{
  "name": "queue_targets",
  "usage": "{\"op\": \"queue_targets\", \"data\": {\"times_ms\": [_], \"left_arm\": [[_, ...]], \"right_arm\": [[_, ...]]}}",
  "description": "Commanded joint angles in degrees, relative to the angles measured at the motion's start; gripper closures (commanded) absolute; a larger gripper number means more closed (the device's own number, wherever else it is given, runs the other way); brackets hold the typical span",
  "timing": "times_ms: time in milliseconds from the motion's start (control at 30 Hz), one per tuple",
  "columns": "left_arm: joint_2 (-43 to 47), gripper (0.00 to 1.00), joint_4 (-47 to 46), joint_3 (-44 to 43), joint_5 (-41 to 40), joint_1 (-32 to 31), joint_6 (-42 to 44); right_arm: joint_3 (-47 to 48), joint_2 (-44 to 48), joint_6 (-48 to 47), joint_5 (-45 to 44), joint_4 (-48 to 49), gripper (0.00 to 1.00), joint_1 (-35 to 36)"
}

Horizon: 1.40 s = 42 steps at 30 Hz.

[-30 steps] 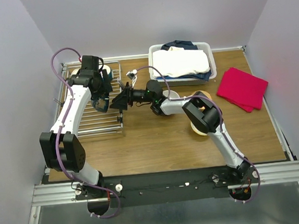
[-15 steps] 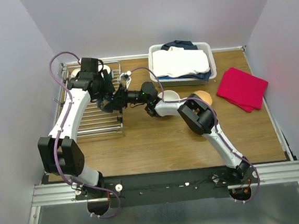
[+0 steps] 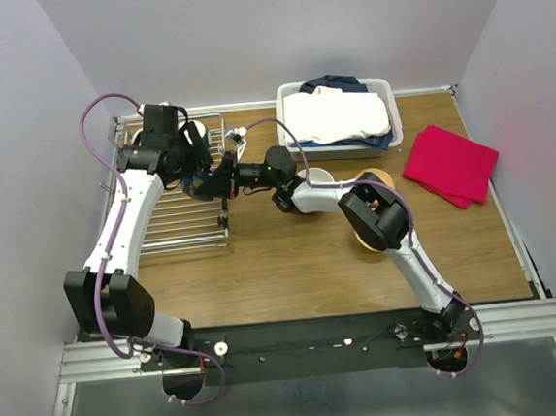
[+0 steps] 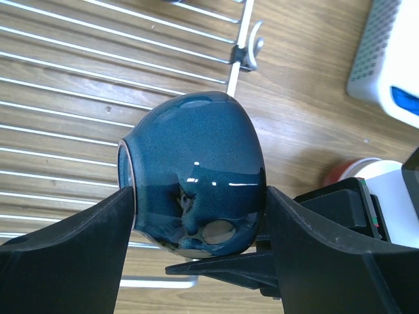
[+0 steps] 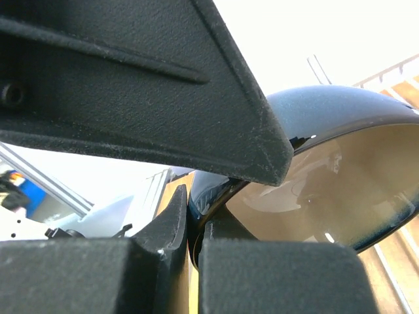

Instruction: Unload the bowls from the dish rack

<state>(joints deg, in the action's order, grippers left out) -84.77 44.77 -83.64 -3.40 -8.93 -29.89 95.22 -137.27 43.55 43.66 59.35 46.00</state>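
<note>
Next, my right gripper needs to swing over the white bowl [image 3: 316,177], tilt its fingers downward, lower the dark blue bowl and release it, since the white bowl stands clear of the rack [image 3: 177,222].
The silver wire dish rack [image 3: 177,222] lies at the table's left; its bars [image 4: 65,98] run under the left wrist view. A dark blue bowl [image 4: 196,170] with a cream inside [image 5: 327,176] hangs on its side above the rack's right rim. My left gripper [image 3: 196,179] [image 4: 200,196] is open around it, one finger at the mouth and one at the foot. My right gripper [image 3: 217,179] [image 5: 200,209] reaches in from the right and is shut on the same bowl's rim. A cream bowl [image 3: 196,129] sits at the rack's far end. On the table stand a white bowl [image 3: 316,177] and a tan bowl [image 3: 378,178].
A white basket [image 3: 394,110] of folded laundry stands at the back centre. A red cloth [image 3: 449,164] lies at the right. Another bowl [image 3: 367,244] sits partly under the right arm's elbow. Both grippers meet near the rack's right edge.
My right gripper has moved left to the blue bowl and closed on its rim. The left arm, having let go of the bowl, has shifted slightly back and left.
</note>
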Motion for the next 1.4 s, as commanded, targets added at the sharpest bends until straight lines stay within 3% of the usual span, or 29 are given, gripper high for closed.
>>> {"op": "queue_targets", "data": {"times_ms": [0, 100, 333, 700, 1000, 1367], "left_arm": [[6.63, 0.15, -2.76, -5.83, -4.07, -0.30, 3.17], [8.83, 0.01, -3.37, -6.80, -5.65, -0.30, 4.84], [13.40, 0.01, -6.63, -6.45, -6.80, -0.30, 9.31], [16.48, 0.01, -10.67, 1.71, -9.96, -0.30, 13.28], [15.17, 0.01, -13.31, 6.20, -9.53, -0.30, 12.93], [13.67, 0.01, -12.61, 7.44, -8.82, -0.30, 13.19]], "right_arm": [[-3.28, 7.62, -10.39, 1.17, -9.31, 0.99, 0.23], [-5.30, 11.23, -15.66, 0.20, -16.16, 0.99, 0.23], [-8.56, 20.63, -31.67, -4.54, -39.81, 0.99, 0.23], [-11.11, 36.36, -51.36, -22.28, -76.19, 0.99, 0.15], [-8.83, 39.98, -60.94, -45.64, -92.82, 0.99, 0.15], [-3.99, 32.95, -66.05, -56.84, -98.99, 0.99, 0.23]]}}
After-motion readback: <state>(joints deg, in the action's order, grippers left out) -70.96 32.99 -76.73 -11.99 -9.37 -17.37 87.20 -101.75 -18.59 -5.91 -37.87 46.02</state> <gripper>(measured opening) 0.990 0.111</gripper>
